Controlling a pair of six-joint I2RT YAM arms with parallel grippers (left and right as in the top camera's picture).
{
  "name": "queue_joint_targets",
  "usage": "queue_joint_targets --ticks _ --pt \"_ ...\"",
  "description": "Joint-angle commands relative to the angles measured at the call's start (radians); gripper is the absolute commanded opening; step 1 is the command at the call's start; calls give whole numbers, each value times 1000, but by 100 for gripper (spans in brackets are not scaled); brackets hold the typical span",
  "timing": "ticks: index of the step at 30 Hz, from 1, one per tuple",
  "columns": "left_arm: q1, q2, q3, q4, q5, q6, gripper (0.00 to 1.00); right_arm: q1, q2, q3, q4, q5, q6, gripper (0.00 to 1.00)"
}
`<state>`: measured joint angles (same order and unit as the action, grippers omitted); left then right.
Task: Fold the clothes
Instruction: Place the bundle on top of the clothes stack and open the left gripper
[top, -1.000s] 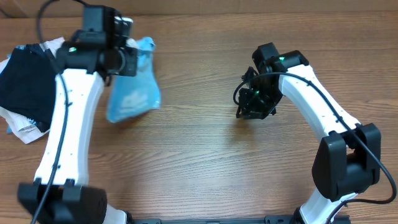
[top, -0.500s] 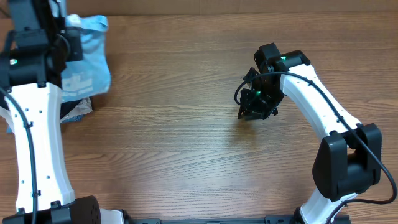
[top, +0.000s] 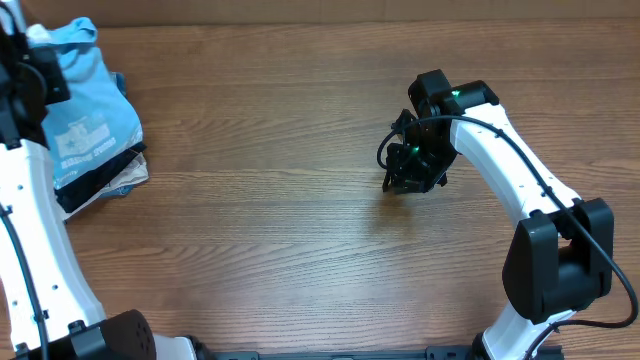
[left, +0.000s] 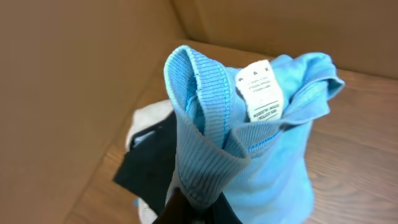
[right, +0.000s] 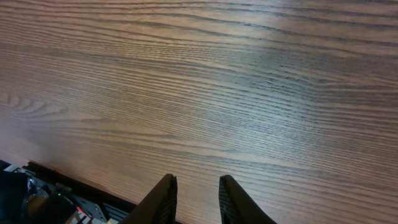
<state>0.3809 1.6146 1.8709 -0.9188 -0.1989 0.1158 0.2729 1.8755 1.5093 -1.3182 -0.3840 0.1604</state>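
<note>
Next, my left gripper goes down and to the left in the overhead view and releases the collar, since the black and white garments lie below it.
The clothes, a folded sky-blue T-shirt (top: 88, 112) with white lettering, hang at the table's far left. My left gripper (left: 198, 213) is shut on the shirt's ribbed collar (left: 198, 106). In the left wrist view the shirt (left: 273, 168) shows its white neck label (left: 261, 90) and drapes over a pile of other garments. In the overhead view the left gripper is mostly cut off by the frame's left edge. My right gripper (top: 405, 178) hovers over bare wood right of centre. Its jaws (right: 197, 178) stand a little apart with nothing between them.
A black folded garment (top: 95, 178) and a white one (top: 128, 180) lie under the shirt at the left edge. The black garment (left: 152, 165) and the white garment (left: 149, 115) sit near a brown cardboard wall (left: 74, 74). The wooden table (top: 300, 250) stretches between the arms.
My left arm has carried the blue shirt leftward from the table's left-centre to above the garment pile at the far left edge. The right arm has not moved.
</note>
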Motion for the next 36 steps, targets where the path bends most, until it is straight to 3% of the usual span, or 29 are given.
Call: queue_joint_targets --ticks 1,21,22,23,25,29,36 --pt "66 52 33 36 -13 18 4 -2 -20 18 3 9 -4 26" --pt "236 305 32 188 2 11 9 -2 -20 18 4 9 0 26" --pt "250 321 32 191 2 11 15 -2 -20 18 4 9 0 26" --pt "259 327 32 191 4 10 31 -2 -20 18 4 10 0 26" --pt "280 337 32 189 5 -11 100 -2 -20 18 5 9 0 26" --pt "340 340 33 171 25 -124 100 -2 -20 18 5 10 0 26" --pt "362 321 33 143 121 -124 100 -2 -20 18 20 10 0 27"
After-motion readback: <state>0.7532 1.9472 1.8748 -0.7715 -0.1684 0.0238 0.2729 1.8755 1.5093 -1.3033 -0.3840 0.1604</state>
